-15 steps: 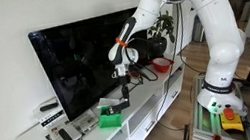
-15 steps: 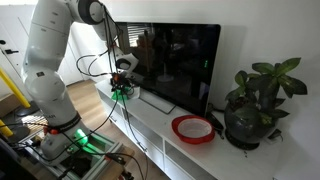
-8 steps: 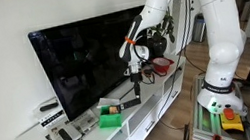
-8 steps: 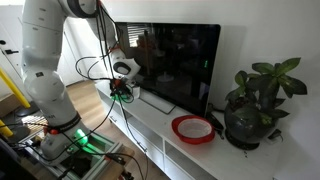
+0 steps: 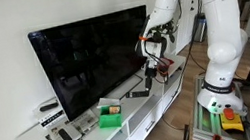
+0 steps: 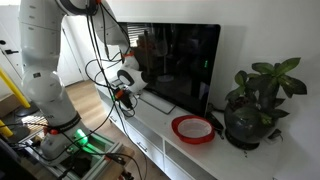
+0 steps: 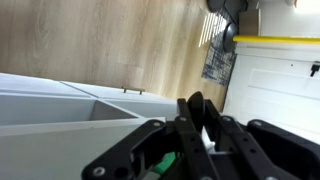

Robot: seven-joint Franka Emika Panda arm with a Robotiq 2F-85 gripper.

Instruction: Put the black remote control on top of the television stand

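Next, my gripper needs to turn and lower toward the red bowl to release the remote, since the bare white stand top [image 6: 150, 115] lies below it on the bowl's side.
My gripper [image 5: 149, 68] [image 5: 150, 77] is shut on the black remote control, a slim black bar that sticks out sideways from the fingers. It hangs in the air in front of the TV's lower edge, above the long white television stand [image 5: 162, 100]. In an exterior view the gripper [image 6: 121, 93] hovers near the stand's [image 6: 158, 136] front edge. In the wrist view the remote's black end [image 7: 197, 104] sticks out between the closed fingers, with the white stand [image 7: 60, 122] below.
The big black TV [image 5: 83, 61] fills the stand's back. A green box [image 5: 109, 116] and a short remote with pale buttons [image 5: 65, 136] lie at one end. A red bowl [image 6: 192, 128] and a potted plant [image 6: 255, 100] stand at the other end.
My gripper has moved along the stand, away from the green box toward the red bowl, with the black remote held in it throughout.
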